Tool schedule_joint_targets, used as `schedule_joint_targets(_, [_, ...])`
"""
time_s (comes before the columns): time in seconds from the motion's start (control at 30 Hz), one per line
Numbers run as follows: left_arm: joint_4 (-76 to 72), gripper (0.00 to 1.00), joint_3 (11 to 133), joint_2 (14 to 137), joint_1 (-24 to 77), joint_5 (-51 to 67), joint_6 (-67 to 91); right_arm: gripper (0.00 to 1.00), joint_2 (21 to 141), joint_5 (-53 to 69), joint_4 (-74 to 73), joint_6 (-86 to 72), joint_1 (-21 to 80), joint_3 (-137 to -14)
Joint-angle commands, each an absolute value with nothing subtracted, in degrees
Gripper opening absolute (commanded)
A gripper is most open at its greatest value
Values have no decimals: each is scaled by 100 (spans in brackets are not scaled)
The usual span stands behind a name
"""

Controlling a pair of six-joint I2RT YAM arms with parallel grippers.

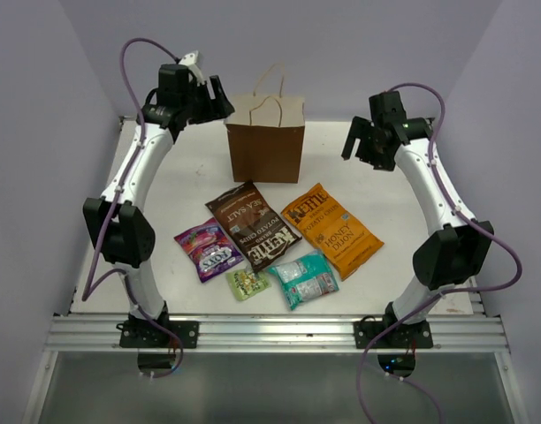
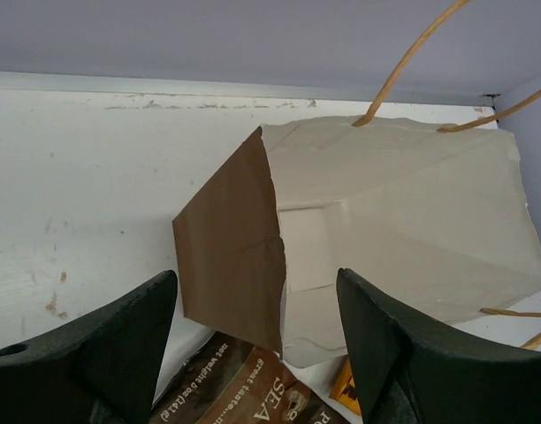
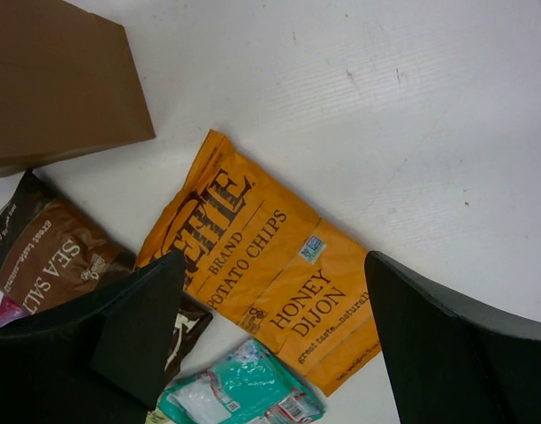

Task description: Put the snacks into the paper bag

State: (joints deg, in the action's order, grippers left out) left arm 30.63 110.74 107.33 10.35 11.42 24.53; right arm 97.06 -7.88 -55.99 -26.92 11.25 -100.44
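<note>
I need to move my right gripper down and to the left in the top view next, toward the orange chip bag's uncrowded edge near its far end, because that edge lies that way.
The brown paper bag stands upright and open at the back of the table. In front of it lie five flat packets: the dark brown chip bag, the orange chip bag, the purple candy packet, the teal packet and the small green packet. My left gripper is open and empty, high up just left of the bag's mouth. My right gripper is open and empty, raised to the right of the bag; its view looks down on the orange chip bag.
Purple walls close in the table on the left, back and right. A metal rail runs along the near edge between the two arm bases. The bag's looped handles stick up above its rim.
</note>
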Motion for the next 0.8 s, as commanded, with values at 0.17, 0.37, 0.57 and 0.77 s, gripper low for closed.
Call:
schedule_joint_targets(0.17, [2839, 73, 11276, 11056, 1257, 1362, 2452, 87, 9492, -773, -5335, -2654, 1151, -9783])
schedule_joint_targets(0.37, [2935, 42, 11312, 11127, 1327, 1160, 2312, 88, 9589, -765, -4616, -2172, 1143, -8747])
schedule_joint_targets(0.57, [2962, 41, 11364, 11127, 1345, 1116, 2259, 96, 10001, -336, -3701, -1503, 1143, -7893])
schedule_joint_targets(0.77, [2962, 31, 11373, 11153, 1362, 1116, 2224, 97, 10608, 465, -2848, -1257, 1134, -7480])
